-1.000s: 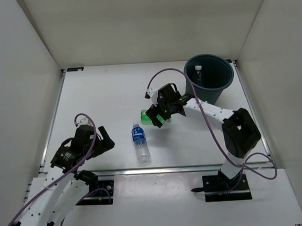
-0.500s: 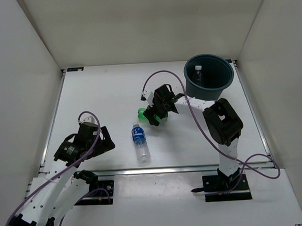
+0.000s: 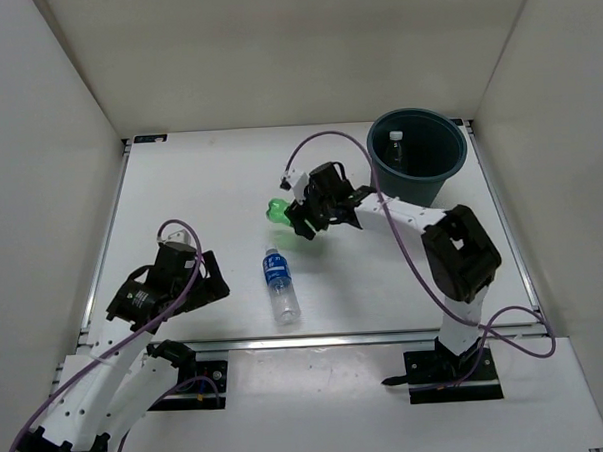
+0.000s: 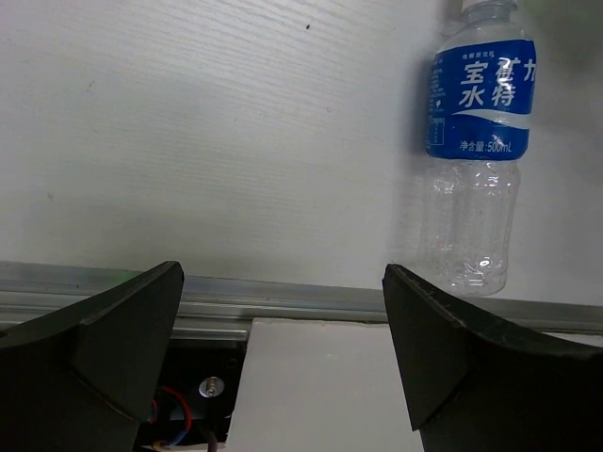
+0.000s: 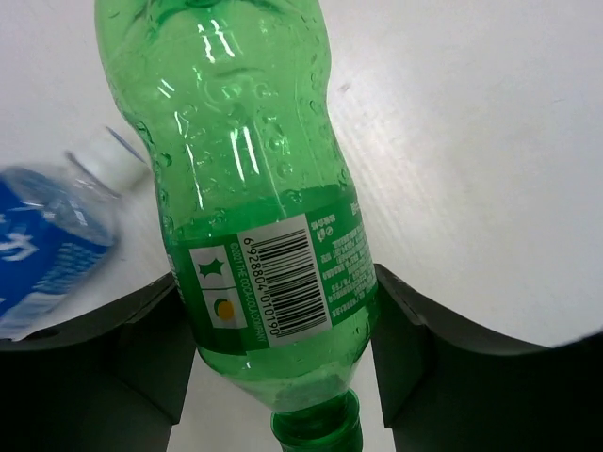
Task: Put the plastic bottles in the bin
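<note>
The clear bottle is outside the bin (image 3: 421, 186). I will move my left gripper to the right in the top view and down to close around that bottle's blue label.
The all-green plastic bottle (image 5: 245, 179) hangs off the table with my right gripper (image 5: 278, 348) shut on its labelled upper body, neck away from the camera. From above, that green bottle (image 3: 278, 210) sticks out left of the right gripper (image 3: 303, 223), left of the dark teal bin (image 3: 421, 186). A clear bottle with a white cap (image 3: 395, 142) stands inside the bin. A clear bottle with a blue label (image 3: 280, 283) lies on the table, also visible in the left wrist view (image 4: 476, 141). My left gripper (image 4: 283, 282) stands open over the table's near rail, holding nothing.
The metal rail (image 4: 311, 299) along the table's near edge runs just under the left gripper. White walls close the table in on the left, back and right. The right arm's purple cable (image 3: 323, 143) loops above the table middle.
The right gripper's jaws have closed on the green bottle, which has moved slightly left and back off the table. The left arm has hardly moved.
</note>
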Robot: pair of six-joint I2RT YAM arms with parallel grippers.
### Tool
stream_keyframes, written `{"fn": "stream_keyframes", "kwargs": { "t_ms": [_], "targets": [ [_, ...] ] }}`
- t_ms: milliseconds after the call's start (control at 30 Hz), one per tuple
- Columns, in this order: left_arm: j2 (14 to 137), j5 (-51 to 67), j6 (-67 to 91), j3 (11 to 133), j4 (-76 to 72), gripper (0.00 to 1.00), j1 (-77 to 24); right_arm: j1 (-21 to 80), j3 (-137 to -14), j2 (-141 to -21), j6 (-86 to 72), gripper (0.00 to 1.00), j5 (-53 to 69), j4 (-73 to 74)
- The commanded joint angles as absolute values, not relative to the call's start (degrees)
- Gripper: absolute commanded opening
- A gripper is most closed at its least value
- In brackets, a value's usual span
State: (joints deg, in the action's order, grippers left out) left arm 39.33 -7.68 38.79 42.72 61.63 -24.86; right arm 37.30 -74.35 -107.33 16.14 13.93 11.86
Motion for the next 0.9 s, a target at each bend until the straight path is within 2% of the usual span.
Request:
{"fn": "stream_keyframes", "kwargs": {
  "t_ms": [0, 167, 233, 367, 567, 600, 633, 667, 733, 867],
  "targets": [
    [39.3, -6.4, 37.4, 43.4, 59.0, 0.98, -25.2, 35.5, -78.7, -95.5, 11.7, 0.38, 10.9, 11.0],
    [41.2, -5.4, 37.3, 42.5, 54.4, 0.98, -26.5, 28.4, -83.2, -86.3, 6.3, 0.38, 8.9, 14.5],
    [42.5, -5.7, 36.9, 42.6, 53.2, 0.99, -27.2, 21.8, -83.3, -83.1, 5.4, 0.38, 11.6, 14.9],
    [44.2, -5.6, 36.8, 42.8, 51.3, 0.99, -27.2, 12.1, -82.6, -81.2, 3.9, 0.37, 13.4, 14.9],
    [47.6, -7.5, 37.5, 43.0, 49.2, 0.99, -29.6, 4.0, -80.3, -81.7, 1.0, 0.4, 9.2, 15.0],
    [48.9, -7.6, 37.8, 43.4, 48.6, 0.99, -30.4, 2.7, -80.4, -81.5, 0.0, 0.44, 8.7, 15.2],
    [49.8, -7.4, 37.9, 43.6, 48.3, 0.98, -30.8, 2.0, -80.0, -81.3, 0.3, 0.57, 9.2, 15.7],
    [50.4, -7.2, 38.3, 43.9, 47.6, 0.99, -31.2, 1.7, -80.0, -81.3, -1.5, 0.78, 9.2, 15.8],
    [51.9, -6.5, 38.7, 43.7, 45.7, 0.98, -31.4, 1.7, -78.8, -79.7, -1.2, 0.99, 9.1, 15.0],
    [55.9, -6.4, 39.0, 44.5, 41.8, 0.98, -34.6, 2.9, -81.4, -78.1, -0.4, 0.99, 5.7, 17.6]
  ]
}}
